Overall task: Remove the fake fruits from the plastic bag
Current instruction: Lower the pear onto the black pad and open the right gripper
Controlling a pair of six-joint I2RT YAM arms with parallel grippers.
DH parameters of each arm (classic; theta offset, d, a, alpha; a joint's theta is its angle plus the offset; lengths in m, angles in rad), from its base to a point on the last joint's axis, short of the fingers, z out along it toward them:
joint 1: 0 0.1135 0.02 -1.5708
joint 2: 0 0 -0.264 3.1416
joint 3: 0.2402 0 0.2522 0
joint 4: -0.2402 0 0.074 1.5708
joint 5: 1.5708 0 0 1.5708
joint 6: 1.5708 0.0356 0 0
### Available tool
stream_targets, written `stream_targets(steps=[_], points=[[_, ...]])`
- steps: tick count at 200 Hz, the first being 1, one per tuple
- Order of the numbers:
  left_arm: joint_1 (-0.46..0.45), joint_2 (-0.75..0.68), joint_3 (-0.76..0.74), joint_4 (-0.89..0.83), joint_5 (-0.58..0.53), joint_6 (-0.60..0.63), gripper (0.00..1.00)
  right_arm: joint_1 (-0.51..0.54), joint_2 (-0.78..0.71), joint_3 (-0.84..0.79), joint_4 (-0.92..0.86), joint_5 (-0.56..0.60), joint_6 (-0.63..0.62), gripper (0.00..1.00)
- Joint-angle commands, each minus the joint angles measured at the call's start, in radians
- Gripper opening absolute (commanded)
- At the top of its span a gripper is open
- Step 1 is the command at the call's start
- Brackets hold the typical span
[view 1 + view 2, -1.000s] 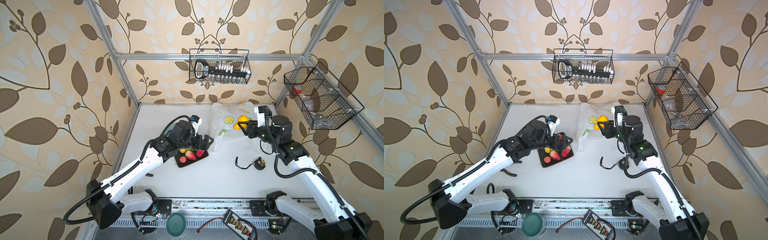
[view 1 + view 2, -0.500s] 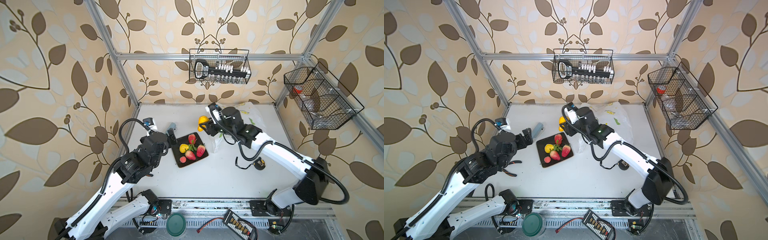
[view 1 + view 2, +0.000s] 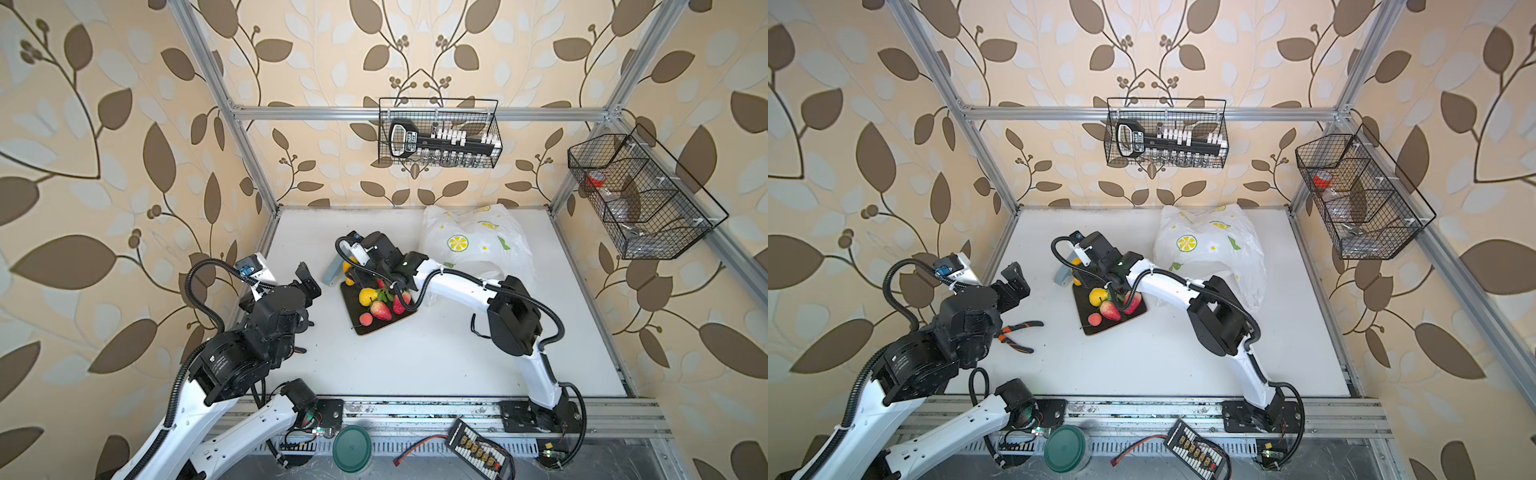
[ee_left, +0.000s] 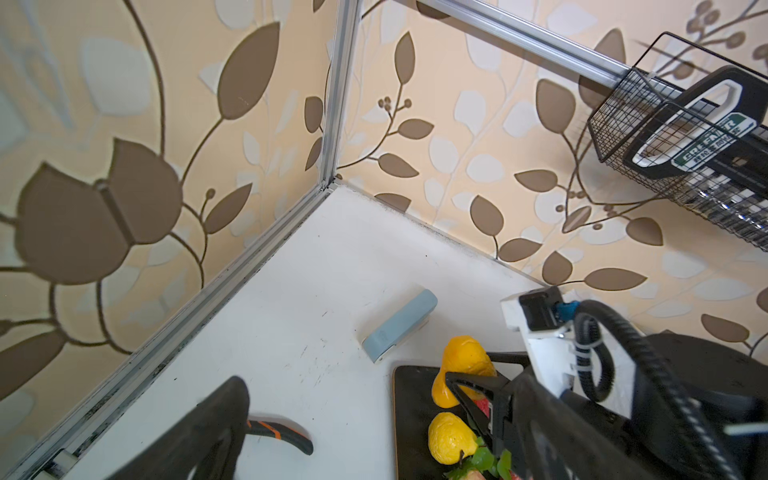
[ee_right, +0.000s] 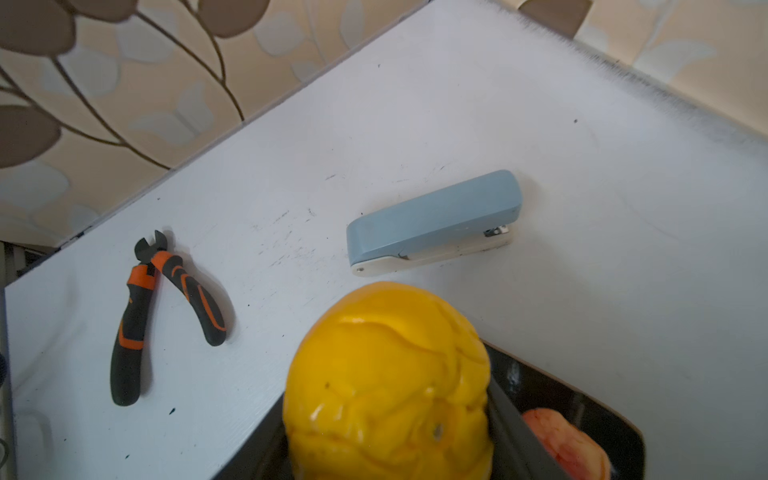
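Observation:
My right gripper will next lower the yellow-orange fake fruit onto the bare far corner of the dark tray (image 3: 351, 301) by the stapler, below it, and release it.
The white plastic bag (image 3: 473, 245) (image 3: 1208, 245) with lemon prints lies crumpled at the back right. My right gripper (image 3: 348, 271) (image 3: 1076, 272) reaches across the middle, shut on a yellow-orange fake fruit (image 5: 386, 382) (image 4: 461, 365). It holds the fruit just above the far corner of the dark tray (image 3: 351, 301) (image 3: 1084, 306). On the tray lie a yellow lemon (image 3: 368, 296), three red strawberries (image 3: 380, 309), a small peach (image 3: 365, 319) and green leaves. My left gripper (image 3: 308, 280) (image 3: 1017, 282) hangs open and empty to the left of the tray. What the bag holds is hidden.
A blue stapler (image 3: 332, 272) (image 5: 432, 222) lies just behind the tray's far left corner. Orange-black pliers (image 3: 1017, 334) (image 5: 162, 307) lie under my left arm. Wire baskets (image 3: 438, 139) (image 3: 640, 195) hang on the back and right walls. A black cable (image 3: 478, 328) lies right of the tray.
My right arm has swung from the bag to the left with the yellow fruit, ending over the tray. My left arm has pulled back from the tray toward the front left.

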Motion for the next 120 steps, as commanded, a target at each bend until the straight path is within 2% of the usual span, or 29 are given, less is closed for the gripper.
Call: stream_targets(steps=[1,62,120], points=[[0.01,-0.019,-0.018,-0.049,-0.052,-0.036,0.99,0.014,0.076,0.083,-0.021,-0.031,0.015,0.43],[0.01,-0.05,-0.025,-0.094,-0.048,-0.058,0.99,0.018,0.166,0.072,-0.019,-0.011,0.035,0.44],[0.009,-0.037,-0.022,-0.083,-0.037,-0.049,0.99,0.021,0.144,0.041,-0.007,0.02,0.02,0.74]])
